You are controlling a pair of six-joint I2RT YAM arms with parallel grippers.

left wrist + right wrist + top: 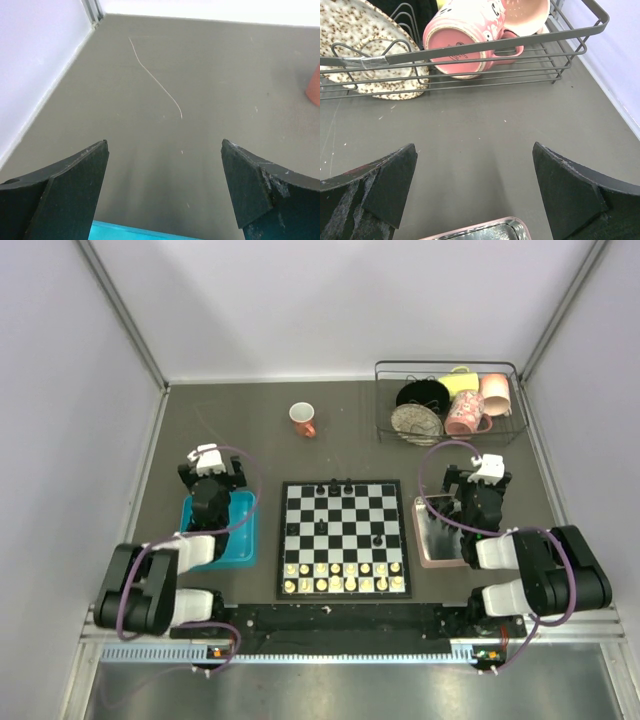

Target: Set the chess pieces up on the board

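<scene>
The board's far row has gaps. My right gripper needs to tilt downward next and move back over the pink tray (437, 532), going down onto the black pieces inside.
The black-and-white board (345, 537) lies in the middle of the table. Three black chess pieces (334, 485) stand on its far row and one black piece (378, 538) stands mid-right. Cream-white pieces fill its two near rows. My left gripper (165, 187) is open and empty, held over the far edge of the teal tray (222, 530) left of the board. My right gripper (475, 192) is open and empty, held over the far edge of the pink tray (437, 532) right of the board. The insides of both trays are mostly hidden by the arms.
A wire dish rack (448, 405) with mugs and a speckled plate (367, 50) stands at the back right. A red cup (303, 419) stands behind the board. White walls close in the table on three sides.
</scene>
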